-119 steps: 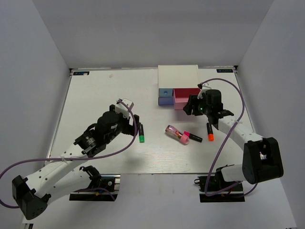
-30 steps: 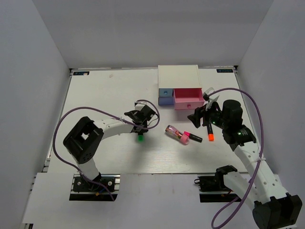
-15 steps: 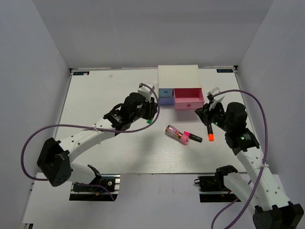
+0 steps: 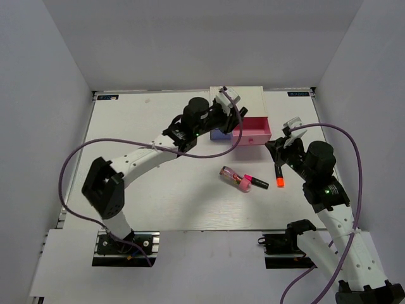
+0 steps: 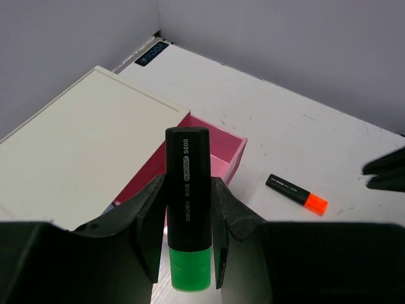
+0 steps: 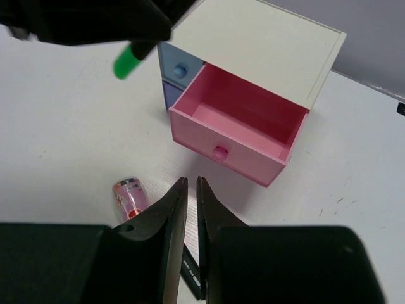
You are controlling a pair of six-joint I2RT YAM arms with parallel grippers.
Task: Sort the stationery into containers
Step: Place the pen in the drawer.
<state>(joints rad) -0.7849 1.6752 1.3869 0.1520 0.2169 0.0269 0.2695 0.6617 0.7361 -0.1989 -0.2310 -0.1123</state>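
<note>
The pink drawer [image 4: 252,130] [image 5: 219,163] is open. My left gripper should go to the right in the top view next and lower over that drawer to let go of the marker.
My left gripper [image 5: 188,190] is shut on a black marker with a green cap [image 5: 187,209], cap toward the wrist. It hangs above the white cabinet [image 4: 237,98], just left of the open, empty pink drawer [image 4: 252,130]. My right gripper [image 6: 191,182] is shut with nothing between its fingers, hovering over the table in front of the pink drawer [image 6: 237,126]. On the table lie an orange-capped marker [image 4: 279,176], a pink-capped marker [image 4: 256,183] and a pink-and-clear tube [image 4: 231,175].
The light blue drawer [image 6: 179,68] and the violet-blue drawer [image 6: 169,95] are closed, left of the pink one. White walls enclose the table on three sides. A black marker body [image 6: 190,272] lies under my right fingers.
My left arm has carried the green-capped marker from the middle-left of the table up over the cabinet. My right gripper's jaws have closed and it has backed a little from the pink drawer.
</note>
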